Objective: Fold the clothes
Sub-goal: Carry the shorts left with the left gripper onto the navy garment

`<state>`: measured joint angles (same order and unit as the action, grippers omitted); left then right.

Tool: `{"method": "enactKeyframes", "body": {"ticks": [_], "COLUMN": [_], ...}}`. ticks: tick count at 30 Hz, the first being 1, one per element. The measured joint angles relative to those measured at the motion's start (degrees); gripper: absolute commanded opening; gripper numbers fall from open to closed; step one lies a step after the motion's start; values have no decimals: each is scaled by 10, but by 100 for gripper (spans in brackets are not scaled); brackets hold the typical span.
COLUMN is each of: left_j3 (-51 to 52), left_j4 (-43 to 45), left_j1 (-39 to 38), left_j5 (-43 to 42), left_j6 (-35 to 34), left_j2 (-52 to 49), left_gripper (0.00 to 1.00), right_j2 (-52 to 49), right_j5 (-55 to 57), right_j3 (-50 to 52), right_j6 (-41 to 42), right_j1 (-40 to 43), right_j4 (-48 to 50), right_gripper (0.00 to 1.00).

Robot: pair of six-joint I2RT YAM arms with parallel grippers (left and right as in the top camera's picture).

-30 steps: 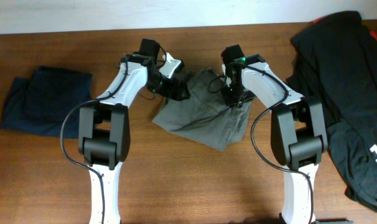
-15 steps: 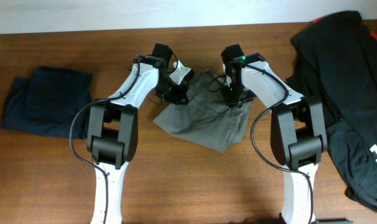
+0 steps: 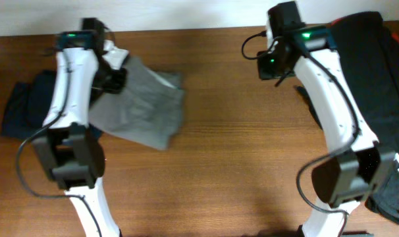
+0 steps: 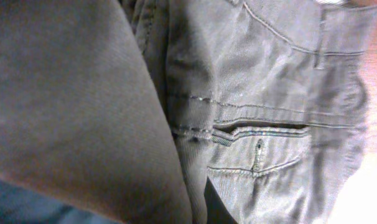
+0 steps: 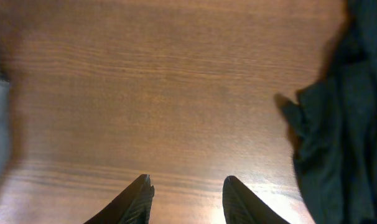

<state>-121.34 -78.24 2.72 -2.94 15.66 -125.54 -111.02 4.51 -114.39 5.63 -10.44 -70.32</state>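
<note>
My left gripper goes to the left in the overhead view next. It then releases the grey shorts point(image 3: 141, 105) over the navy piece point(image 3: 25, 112), since much of that piece lies uncovered.
The grey shorts point(image 3: 141, 105) lie spread at the left of the table, partly over the navy piece point(image 3: 25, 112). My left gripper point(image 3: 114, 76) is at their upper left corner, shut on the cloth. In the left wrist view grey fabric point(image 4: 269, 93) with a pocket seam fills the frame and hides the fingers; a strip of navy point(image 4: 27, 208) shows at the bottom left. My right gripper point(image 3: 272, 62) point(image 5: 188, 182) is open over bare wood at the back, with nothing between its fingers. The black clothes point(image 3: 377, 85) lie heaped at the right.
The wooden table point(image 3: 252, 171) runs to a white wall strip at the back. In the right wrist view the black heap's edge point(image 5: 344, 124) lies just right of the fingers. Both arm bases stand at the front edge.
The left gripper has closed on the grey shorts and dragged them from the table's middle to the left, onto the navy piece. The right arm has let go and moved back and to the right.
</note>
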Motion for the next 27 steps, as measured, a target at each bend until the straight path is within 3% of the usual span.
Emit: {"method": "enactKeyframes", "body": {"ticks": [13,22,27], "left_j3": [-2,-2,-2], "left_j4": [85,131,125], "left_j1": [188,239,247], "left_j5": [59,-18,-108], "left_j6": [66,73,86], "left_j2": [28,28,28], "left_gripper": [0,0,0], "right_j2": [8,7,7], "right_j5": [0,0,0], "right_j3": [0,0,0], "right_j6": [2,2,2], "right_j1": [3,3,3], "right_j4": [-34,-40,-43], "right_gripper": [40,40,40]}}
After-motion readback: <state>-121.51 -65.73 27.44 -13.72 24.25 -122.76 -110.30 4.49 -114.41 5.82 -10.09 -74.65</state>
